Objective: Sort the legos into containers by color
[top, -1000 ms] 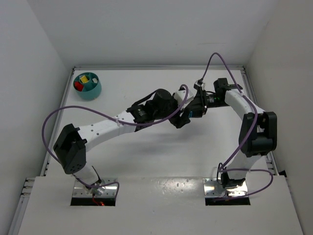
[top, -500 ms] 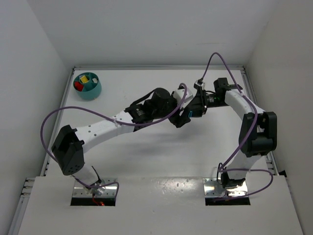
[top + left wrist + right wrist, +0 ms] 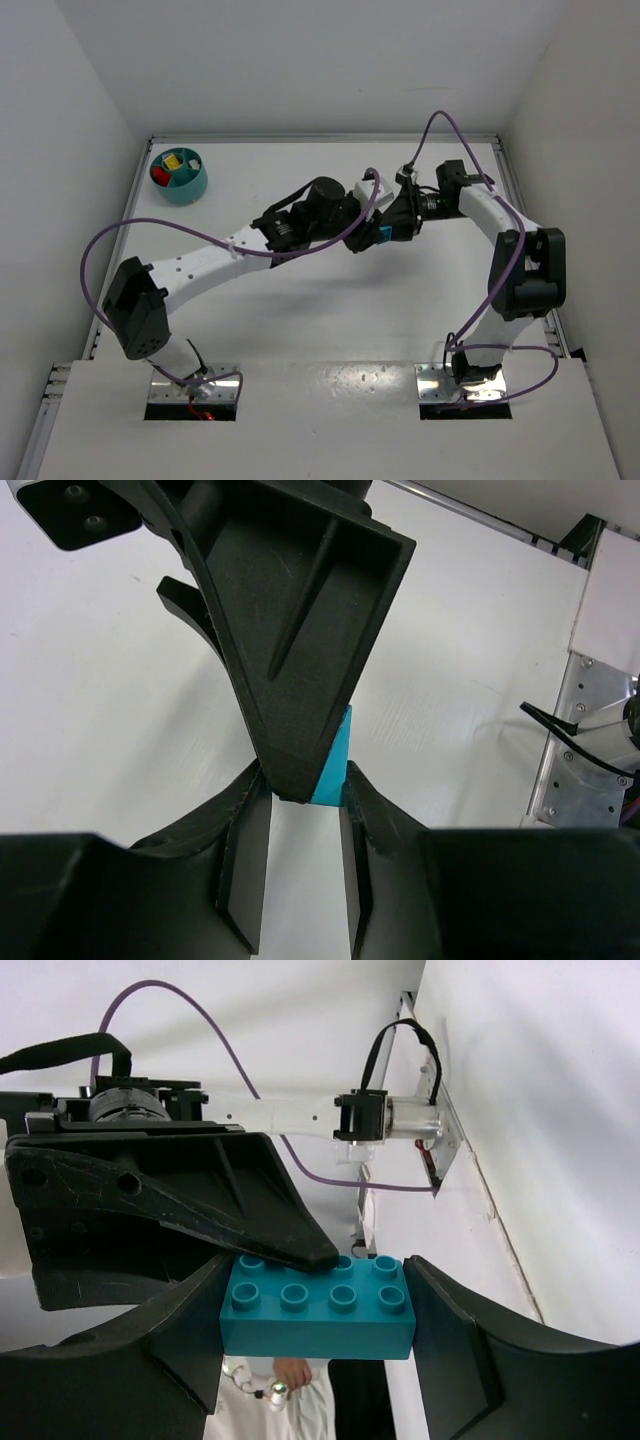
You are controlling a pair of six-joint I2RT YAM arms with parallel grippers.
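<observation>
My left gripper swings outward and to the left in the top view, over the teal container's empty near section next, and releases the lego there, since that section is empty.
A cyan lego [image 3: 384, 233] [image 3: 318, 1312] hangs above the table's middle right, where the two grippers meet. My right gripper [image 3: 318, 1295] [image 3: 391, 226] is shut on its two short ends. My left gripper [image 3: 305, 790] [image 3: 372, 236] has closed onto the same brick [image 3: 334, 765]. One of the left gripper's fingers [image 3: 250, 1222] lies across the studs, and part of the brick is hidden behind a right finger in the left wrist view. The teal container [image 3: 193, 188] stands at the far left with a yellow lego [image 3: 173, 159] and a red lego [image 3: 160, 176] in its compartments.
White walls close the table on the left, back and right. A metal rail [image 3: 505, 170] runs along the right edge. Purple cables [image 3: 110, 235] loop over both arms. The arms' base plates [image 3: 195, 385] sit at the near edge.
My left gripper has risen a little and its jaws have narrowed onto the cyan lego. The right gripper has stayed where it was, still holding the brick.
</observation>
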